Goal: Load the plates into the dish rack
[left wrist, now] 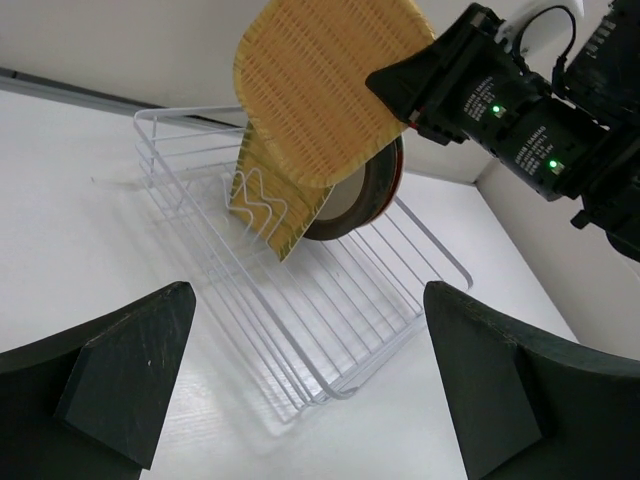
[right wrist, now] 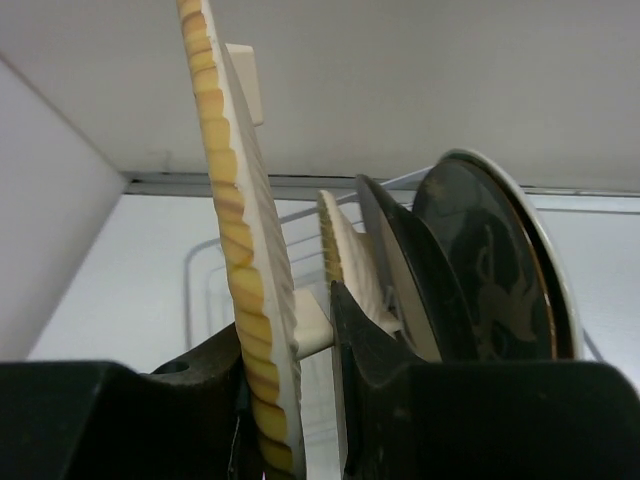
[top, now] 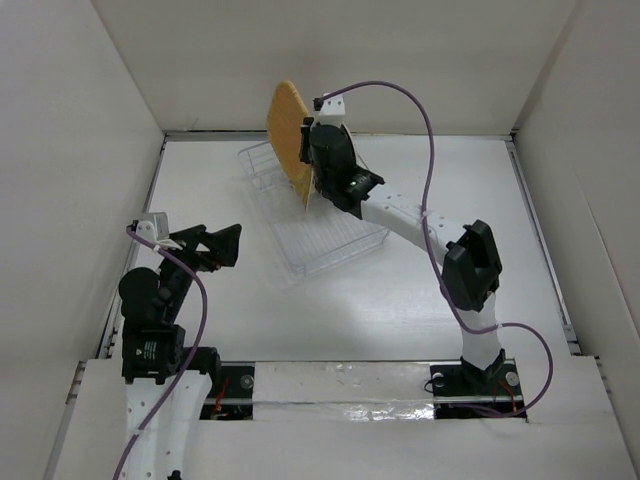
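Next, my right gripper moves down and to the left in the top view, then brings the orange plate beside the yellow one, where the rack is empty [top: 273, 177] [right wrist: 303, 262].
My right gripper [top: 312, 140] is shut on the orange woven plate [top: 287, 122] and holds it on edge above the far end of the clear dish rack [top: 325, 240]. In the right wrist view the plate [right wrist: 232, 240] stands edge-on between my fingers [right wrist: 290, 330]. Behind it in the rack stand the yellow woven plate [right wrist: 342, 255], a shiny dark plate [right wrist: 400, 265] and the dark grey deer plate [right wrist: 490, 275]. The left wrist view shows the orange plate [left wrist: 320, 90] over the yellow one [left wrist: 268, 205] and a round dark plate with a reddish rim [left wrist: 362, 195]. My left gripper [left wrist: 305, 295] is open and empty, near the rack's [left wrist: 330, 320] front end.
White walls close in the table on the left, back and right. The rack lies diagonally at the back centre. The right arm [top: 470, 265] reaches over the table's right half. The left gripper [top: 215, 245] hovers at the left.
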Robot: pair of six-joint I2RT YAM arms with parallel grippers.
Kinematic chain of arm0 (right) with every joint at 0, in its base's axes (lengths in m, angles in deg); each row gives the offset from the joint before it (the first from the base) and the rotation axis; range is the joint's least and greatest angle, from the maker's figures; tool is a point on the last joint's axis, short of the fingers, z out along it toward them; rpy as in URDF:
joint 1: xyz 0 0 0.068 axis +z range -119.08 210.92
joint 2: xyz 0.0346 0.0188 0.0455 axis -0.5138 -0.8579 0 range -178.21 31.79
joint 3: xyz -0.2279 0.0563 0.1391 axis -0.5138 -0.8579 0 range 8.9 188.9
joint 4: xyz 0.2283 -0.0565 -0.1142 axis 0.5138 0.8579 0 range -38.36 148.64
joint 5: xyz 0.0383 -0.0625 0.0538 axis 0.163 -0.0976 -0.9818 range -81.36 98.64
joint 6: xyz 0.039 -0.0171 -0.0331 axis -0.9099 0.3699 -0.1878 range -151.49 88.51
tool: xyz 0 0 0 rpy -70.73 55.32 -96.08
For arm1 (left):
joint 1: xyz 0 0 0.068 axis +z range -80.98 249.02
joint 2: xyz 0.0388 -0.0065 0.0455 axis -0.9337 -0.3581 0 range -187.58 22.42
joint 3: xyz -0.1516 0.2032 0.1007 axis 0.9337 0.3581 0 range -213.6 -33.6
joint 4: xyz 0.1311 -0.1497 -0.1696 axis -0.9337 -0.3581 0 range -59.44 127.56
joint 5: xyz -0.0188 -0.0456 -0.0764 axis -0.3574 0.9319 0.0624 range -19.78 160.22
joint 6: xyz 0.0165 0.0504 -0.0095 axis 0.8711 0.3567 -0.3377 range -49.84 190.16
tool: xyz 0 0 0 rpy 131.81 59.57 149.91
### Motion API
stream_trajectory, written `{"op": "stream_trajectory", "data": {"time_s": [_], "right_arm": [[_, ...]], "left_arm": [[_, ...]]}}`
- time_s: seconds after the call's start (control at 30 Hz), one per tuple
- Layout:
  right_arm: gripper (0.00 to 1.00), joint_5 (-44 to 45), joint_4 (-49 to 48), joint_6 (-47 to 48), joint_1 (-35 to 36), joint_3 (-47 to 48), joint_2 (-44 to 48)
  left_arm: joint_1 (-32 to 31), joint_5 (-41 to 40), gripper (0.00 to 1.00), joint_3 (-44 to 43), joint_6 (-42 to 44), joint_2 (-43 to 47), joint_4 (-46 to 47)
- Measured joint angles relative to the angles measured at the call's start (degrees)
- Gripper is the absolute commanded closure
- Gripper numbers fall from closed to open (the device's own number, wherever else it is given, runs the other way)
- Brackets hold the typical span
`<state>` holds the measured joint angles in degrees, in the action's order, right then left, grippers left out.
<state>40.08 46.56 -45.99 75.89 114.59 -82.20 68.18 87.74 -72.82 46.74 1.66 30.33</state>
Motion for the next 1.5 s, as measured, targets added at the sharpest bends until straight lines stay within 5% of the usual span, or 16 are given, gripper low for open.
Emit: {"op": "stream_trajectory", "data": {"time_s": [0.23,0.93,1.03,1.07,1.27,1.37,1.5], "right_arm": [[1.00,7.6,0.4,7.1,2.0,4.6,-7.7],[0.97,9.5,1.7,8.5,5.7,5.9,-16.6],[0.82,9.5,1.2,7.8,5.7,5.8,-16.9],[0.66,9.4,1.2,7.4,5.7,5.8,-16.9],[0.15,7.2,1.3,4.1,5.7,3.2,-15.9],[0.00,4.7,1.6,3.1,5.7,-1.0,-12.5],[0.00,1.2,1.8,2.6,6.5,-7.9,-3.1]], "left_arm": [[-3.1,-2.3,0.02,3.1,1.2,1.2,1.5],[-4.5,-5.6,0.01,3.6,3.5,2.6,1.4],[-4.5,-5.7,0.01,3.6,3.5,2.7,1.5],[-4.5,-5.7,0.01,3.7,3.5,2.9,1.7],[-4.5,-6.4,0.01,4.1,3.7,4.0,1.9],[-4.5,-6.7,0.01,4.1,3.9,3.9,1.9],[-4.5,-7.1,0.01,4.1,3.9,3.2,1.9]]}}
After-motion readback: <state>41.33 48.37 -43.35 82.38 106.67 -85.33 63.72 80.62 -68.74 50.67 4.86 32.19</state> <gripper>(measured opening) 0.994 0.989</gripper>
